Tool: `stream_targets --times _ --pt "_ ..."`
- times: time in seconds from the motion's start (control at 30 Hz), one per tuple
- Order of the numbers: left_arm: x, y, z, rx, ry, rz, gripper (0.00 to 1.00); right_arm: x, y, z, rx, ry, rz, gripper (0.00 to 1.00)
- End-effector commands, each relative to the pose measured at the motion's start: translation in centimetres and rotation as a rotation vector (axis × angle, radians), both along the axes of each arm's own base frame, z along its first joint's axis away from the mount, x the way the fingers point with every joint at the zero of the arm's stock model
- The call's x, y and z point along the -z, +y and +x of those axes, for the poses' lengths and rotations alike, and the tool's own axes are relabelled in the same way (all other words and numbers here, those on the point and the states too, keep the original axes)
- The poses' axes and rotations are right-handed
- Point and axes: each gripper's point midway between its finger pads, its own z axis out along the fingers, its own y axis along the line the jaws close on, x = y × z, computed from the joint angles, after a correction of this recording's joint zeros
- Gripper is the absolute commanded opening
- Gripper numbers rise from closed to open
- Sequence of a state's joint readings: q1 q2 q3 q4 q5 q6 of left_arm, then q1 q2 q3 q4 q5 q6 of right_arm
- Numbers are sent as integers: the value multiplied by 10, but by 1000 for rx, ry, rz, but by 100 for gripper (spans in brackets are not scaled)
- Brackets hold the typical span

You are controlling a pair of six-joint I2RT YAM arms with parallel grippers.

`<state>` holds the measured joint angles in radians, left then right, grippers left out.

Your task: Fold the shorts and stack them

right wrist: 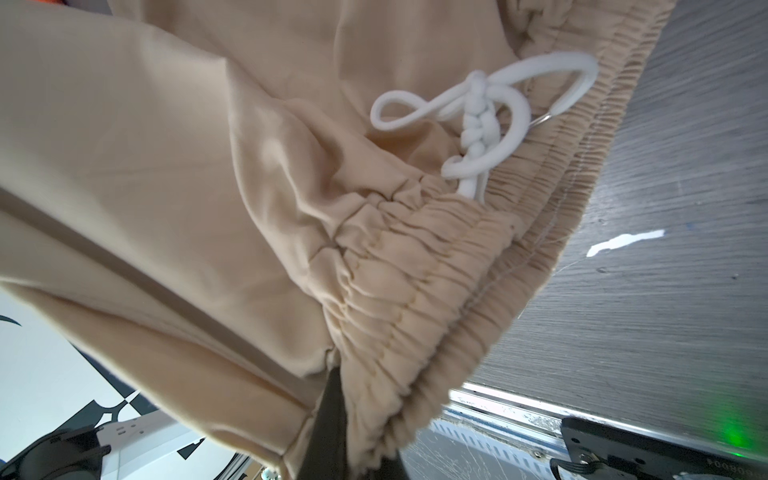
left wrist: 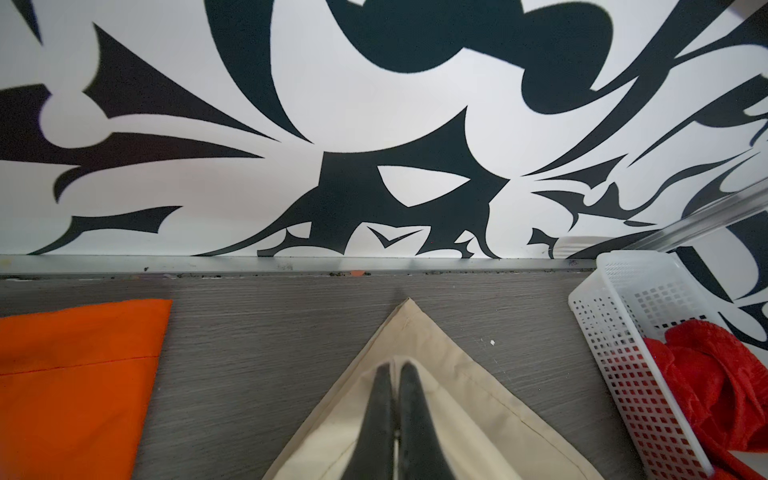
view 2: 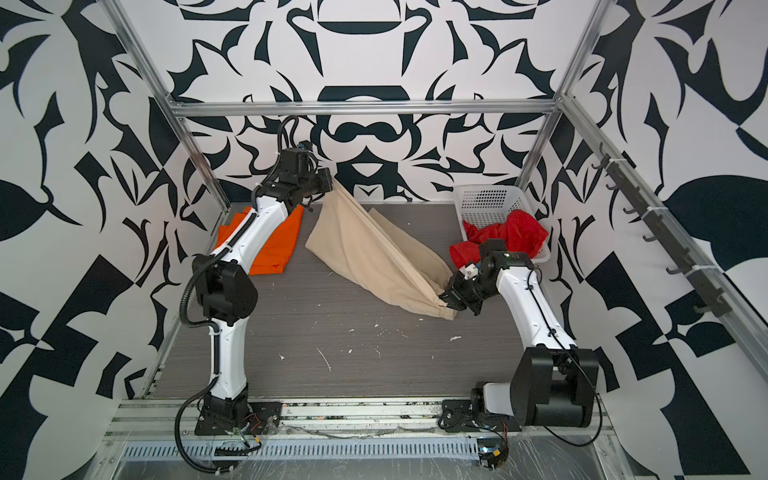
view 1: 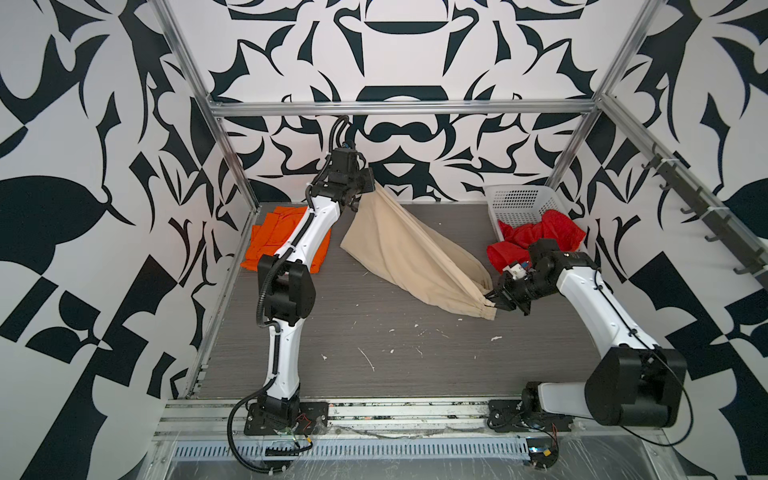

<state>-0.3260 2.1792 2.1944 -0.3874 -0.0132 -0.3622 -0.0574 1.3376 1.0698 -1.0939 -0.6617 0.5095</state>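
The held layer still hangs raised. Next I need to lower my left gripper toward the far beige corner (view 2: 373, 212) (left wrist: 409, 308) lying on the tabletop and let go of the hem beside it.
The beige shorts (view 1: 409, 249) (view 2: 374, 247) hang stretched between my two grippers above the grey table. My left gripper (view 1: 365, 195) (left wrist: 395, 368) is shut on a hem corner of the beige shorts (left wrist: 457, 382), raised near the back wall. My right gripper (view 1: 490, 300) (right wrist: 349, 395) is shut on the gathered elastic waistband (right wrist: 399, 282), lower and nearer the front; a white drawstring (right wrist: 478, 124) dangles there. The orange shorts (view 1: 274, 241) (left wrist: 75, 374) lie folded at the back left, partly behind my left arm. The red shorts (view 1: 540, 237) (left wrist: 715, 374) spill out of the basket.
A white perforated basket (view 1: 519, 203) (left wrist: 623, 353) stands in the back right corner against the wall. Metal frame posts rise at the table's back corners. White scuffs mark the grey table (view 1: 395, 353) towards the front.
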Motion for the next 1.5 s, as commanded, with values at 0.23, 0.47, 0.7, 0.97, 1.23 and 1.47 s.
stream_targets --times 0.23,0.47,0.7,0.97,1.23,1.47 --pt "-19 28 47 -131 -143 14 0 26 -18 -31 -9 175 -94 0" --pt "10 13 62 -119 -135 30 0 36 -22 -24 -1 195 -110 0" --pt "38 -12 76 -94 -168 14 0 48 -29 -15 20 201 -121 0" --pt "85 -35 87 -79 -135 -1 0 58 -40 5 89 168 -126 0" --pt "130 -44 88 -75 -79 9 1 71 -44 33 159 122 -100 5" --pt "126 -49 78 -41 -35 -13 42 62 -51 63 236 21 -106 33"
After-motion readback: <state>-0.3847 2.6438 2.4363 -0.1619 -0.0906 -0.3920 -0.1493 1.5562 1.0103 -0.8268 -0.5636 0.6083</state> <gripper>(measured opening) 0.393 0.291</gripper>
